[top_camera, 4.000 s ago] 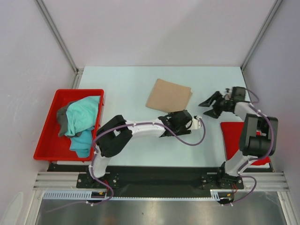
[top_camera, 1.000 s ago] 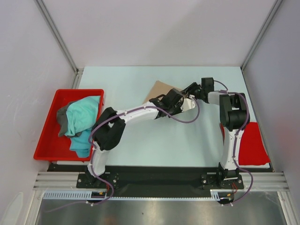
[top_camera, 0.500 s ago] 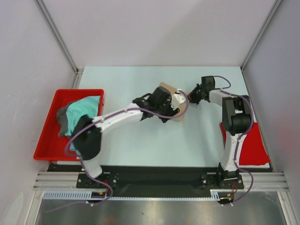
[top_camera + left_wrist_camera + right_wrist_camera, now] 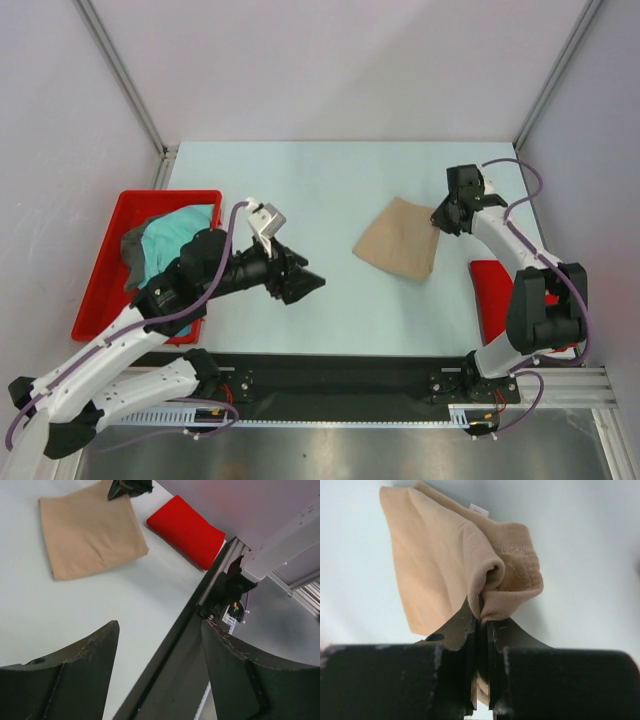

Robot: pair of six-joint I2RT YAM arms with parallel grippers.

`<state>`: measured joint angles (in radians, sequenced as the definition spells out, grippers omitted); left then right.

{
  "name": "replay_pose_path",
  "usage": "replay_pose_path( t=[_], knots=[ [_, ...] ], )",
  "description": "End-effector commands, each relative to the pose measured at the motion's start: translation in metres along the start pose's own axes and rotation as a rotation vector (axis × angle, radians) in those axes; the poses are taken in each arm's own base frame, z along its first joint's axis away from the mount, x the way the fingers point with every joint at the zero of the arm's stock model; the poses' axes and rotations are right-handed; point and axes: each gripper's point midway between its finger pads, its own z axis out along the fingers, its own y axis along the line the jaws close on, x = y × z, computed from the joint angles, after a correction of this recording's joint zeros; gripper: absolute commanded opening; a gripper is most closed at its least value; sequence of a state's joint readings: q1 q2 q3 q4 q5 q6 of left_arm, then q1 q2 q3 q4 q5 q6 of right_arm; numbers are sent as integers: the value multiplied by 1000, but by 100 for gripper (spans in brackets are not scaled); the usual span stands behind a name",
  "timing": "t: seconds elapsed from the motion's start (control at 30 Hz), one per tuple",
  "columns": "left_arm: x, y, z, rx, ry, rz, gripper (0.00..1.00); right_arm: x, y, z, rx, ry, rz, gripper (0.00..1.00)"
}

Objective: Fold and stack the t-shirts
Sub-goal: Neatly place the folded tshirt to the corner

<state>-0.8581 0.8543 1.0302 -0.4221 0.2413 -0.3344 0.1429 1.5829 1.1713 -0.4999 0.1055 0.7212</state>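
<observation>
My right gripper lifts next, shifts to the right in the top view and back, then lowers to release over the folded red t-shirt (image 4: 494, 297), as the tan t-shirt lies folded.
The tan t-shirt (image 4: 398, 250) lies folded on the table right of centre, also seen in the left wrist view (image 4: 87, 527). My right gripper (image 4: 437, 222) is shut on its far right corner, and the bunched collar edge (image 4: 510, 590) is pinched between the jaws (image 4: 482, 617). My left gripper (image 4: 305, 285) hovers open and holds nothing, left of the shirt and apart from it, with its fingers (image 4: 90, 650) spread wide. The teal t-shirt (image 4: 178, 245) and the dark grey t-shirt (image 4: 131, 250) lie crumpled in the red tray (image 4: 100, 290).
A folded red t-shirt lies at the right near edge, partly under the right arm, and shows in the left wrist view (image 4: 186, 529). The table's black front rail (image 4: 170, 645) runs below the left gripper.
The left gripper stayed open and drew back to the left. The right gripper shut on the shirt's corner and dragged it to the right.
</observation>
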Motion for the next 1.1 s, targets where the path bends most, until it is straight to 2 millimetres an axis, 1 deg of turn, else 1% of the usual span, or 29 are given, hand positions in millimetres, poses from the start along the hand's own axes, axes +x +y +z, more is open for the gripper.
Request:
replay_pose_path(
  t=[0.0, 0.03, 0.1, 0.17, 0.27, 0.3, 0.33, 0.37, 0.4, 0.43, 0.5, 0.53, 0.6, 0.63, 0.67, 0.83, 0.93, 1.0, 1.07],
  knots=[
    [45, -3, -8, 29, 113, -115, 72, -13, -52, -26, 220, -116, -22, 0],
    [47, -3, -11, 30, 116, -108, 72, -16, -56, -36, 222, -141, -16, 0],
    [47, -5, -17, 41, 105, -77, 73, -29, -68, -47, 263, -189, 5, 0],
    [47, -6, -19, 51, 110, -58, 73, -46, -71, -61, 264, -242, 27, 0],
    [45, -14, -16, 96, 126, -47, 72, -71, -80, -73, 284, -294, 65, 0],
    [45, -16, -14, 108, 131, -43, 72, -84, -82, -80, 288, -316, 89, 0],
    [44, -20, -14, 133, 135, -40, 72, -86, -80, -82, 286, -314, 89, 0],
    [44, -21, -14, 142, 138, -36, 72, -93, -92, -86, 321, -319, 113, 0],
    [46, -22, -13, 151, 143, -31, 72, -101, -89, -92, 316, -339, 116, 0],
    [47, -23, -12, 161, 149, -29, 72, -104, -93, -95, 323, -347, 126, 0],
    [47, -23, -11, 167, 154, -17, 72, -109, -92, -102, 308, -355, 133, 0],
    [48, -23, -10, 174, 163, -12, 72, -116, -90, -108, 303, -368, 132, 0],
    [48, -24, -10, 183, 165, -5, 72, -122, -88, -113, 305, -382, 126, 0],
    [48, -24, -9, 184, 166, -1, 72, -130, -86, -118, 302, -399, 131, 0],
    [49, -24, -8, 186, 172, 3, 72, -131, -91, -121, 316, -396, 141, 0],
    [49, -23, -5, 192, 176, 4, 72, -146, -96, -128, 321, -425, 162, 0],
    [52, -22, -3, 198, 189, -2, 72, -154, -101, -130, 321, -425, 171, 0],
    [54, -21, -3, 200, 192, -4, 72, -159, -104, -135, 320, -431, 178, 0],
    [55, -20, -2, 202, 193, -5, 72, -160, -107, -136, 320, -424, 179, 0]
  ],
)
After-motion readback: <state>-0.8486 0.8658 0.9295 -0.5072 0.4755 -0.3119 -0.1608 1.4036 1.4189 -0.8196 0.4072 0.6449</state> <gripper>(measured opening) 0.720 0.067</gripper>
